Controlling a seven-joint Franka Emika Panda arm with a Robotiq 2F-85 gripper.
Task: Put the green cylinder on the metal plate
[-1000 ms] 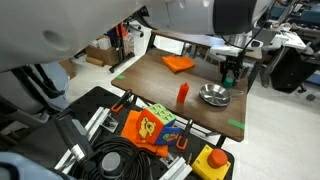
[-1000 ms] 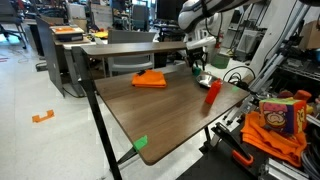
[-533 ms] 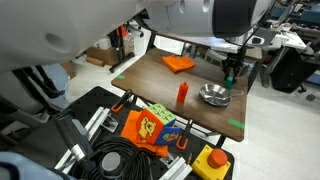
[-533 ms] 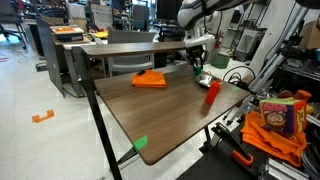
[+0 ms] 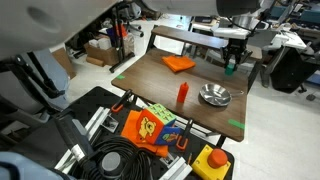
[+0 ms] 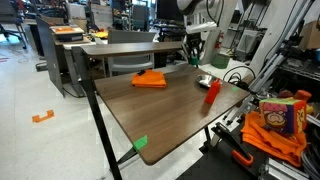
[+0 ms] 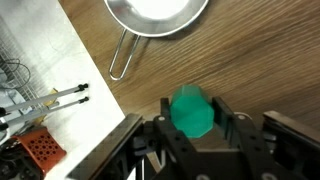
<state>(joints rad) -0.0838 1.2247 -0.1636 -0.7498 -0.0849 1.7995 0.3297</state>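
The robot needs to move its gripper toward the wrist view's top edge and down over the metal plate's middle to release, since the plate is below the gripper on that side.
My gripper is shut on the green cylinder, which sits between both fingers, lifted off the brown table. In the wrist view the metal plate lies at the top edge, its wire handle pointing down left. In both exterior views the gripper hangs above the far side of the table, up and beyond the metal plate. The green cylinder shows as a small green spot in the jaws.
A tall red cylinder stands near the plate. A flat orange piece lies farther off. Green tape marks sit at the table corners. A toy cube and cables lie beside the table.
The gripper has risen from the table beside the plate, carrying the green cylinder upward and slightly away from the plate.
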